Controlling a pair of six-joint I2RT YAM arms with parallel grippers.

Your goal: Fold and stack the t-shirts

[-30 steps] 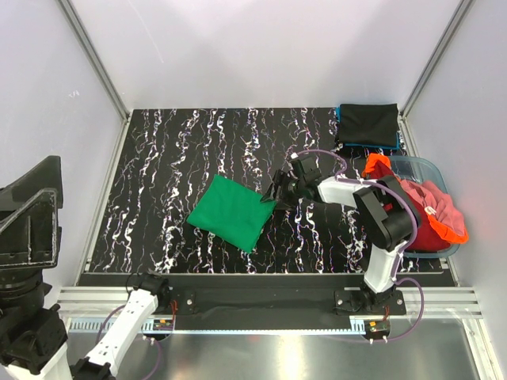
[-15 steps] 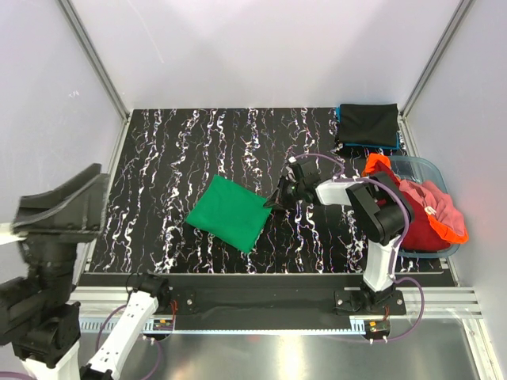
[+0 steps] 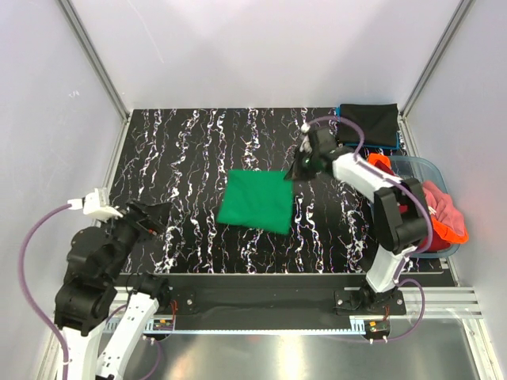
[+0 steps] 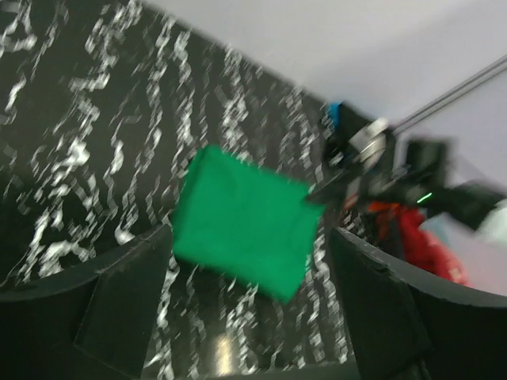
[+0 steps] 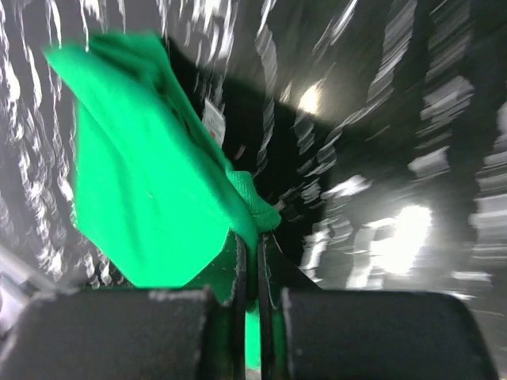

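The folded green t-shirt goes up over the black t-shirt next for release, since the black one lies outward of my right gripper, to its right in the top view.
A folded bright green t-shirt lies mid-table, its far right corner lifted. My right gripper is shut on that corner; in the right wrist view the green t-shirt hangs left of the right gripper, its hem pinched between the closed fingers. At the table's near left, my left gripper hangs open and holds nothing. Its view is blurred and shows the green t-shirt beyond the left gripper. A black t-shirt tops a blue one at the back right.
A clear plastic tub at the right edge holds crumpled red and orange t-shirts. White walls and aluminium posts surround the black marbled table. The right arm shows in the left wrist view.
The right gripper shut on the green t-shirt's corner and dragged it right and toward the back. The left arm swung down from close to the camera to the near left of the table.
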